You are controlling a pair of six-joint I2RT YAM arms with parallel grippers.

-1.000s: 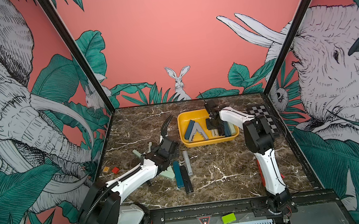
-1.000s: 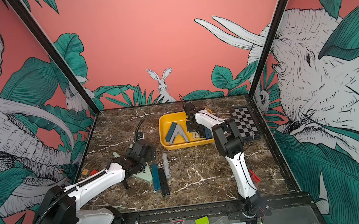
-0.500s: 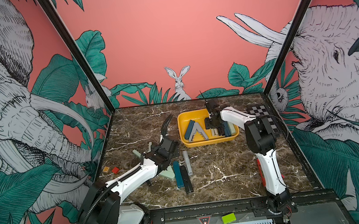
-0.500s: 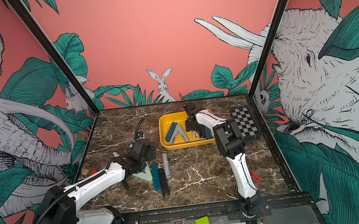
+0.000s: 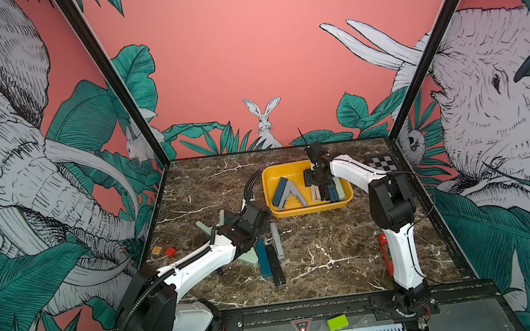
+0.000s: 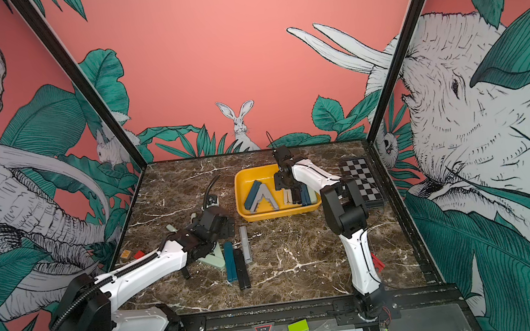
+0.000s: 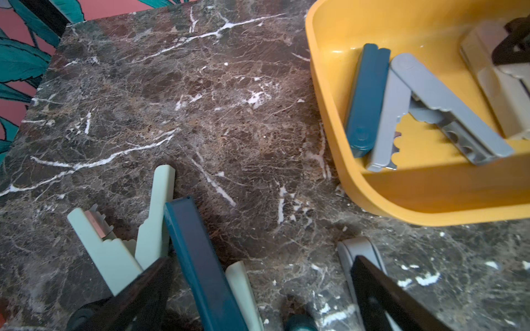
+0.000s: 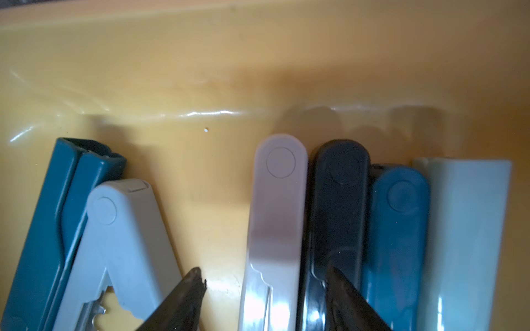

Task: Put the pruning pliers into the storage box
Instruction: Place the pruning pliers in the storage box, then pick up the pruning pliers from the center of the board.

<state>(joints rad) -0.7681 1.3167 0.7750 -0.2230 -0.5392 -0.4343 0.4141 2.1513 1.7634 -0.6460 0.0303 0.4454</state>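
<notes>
Next, the left gripper moves sideways and down over the grey pliers' far end [image 5: 275,229] [image 7: 361,252], which lies below it beside the storage box, where bare tabletop leaves finger room.
The yellow storage box [image 5: 310,209] [image 6: 276,213] stands at the table's back centre. Inside lie several pruning pliers: a dark teal one [image 8: 46,215], a grey V-shaped one [image 8: 123,229], then beige [image 8: 275,200], black [image 8: 338,200], teal [image 8: 395,229] and mint [image 8: 464,229] side by side. My right gripper [image 8: 265,275] [image 5: 319,183] hangs open just above the beige one, not gripping it. My left gripper [image 7: 262,259] [image 5: 258,222] is open over loose pliers on the table: a mint V [image 7: 114,252], dark teal [image 7: 198,258] and grey [image 7: 355,249].
Teal [image 5: 262,257], black [image 5: 275,263] and grey [image 5: 277,240] pliers lie by the left arm. A thin red one [image 5: 385,254] lies beside the right arm's base. A chequered board [image 5: 381,164] sits right of the box. Orange [image 5: 156,251] and red [image 5: 170,251] blocks sit at the left edge.
The right gripper's jaws have spread apart inside the box, and the beige pliers now lie free between them. The left arm has moved slightly right, towards the box.
</notes>
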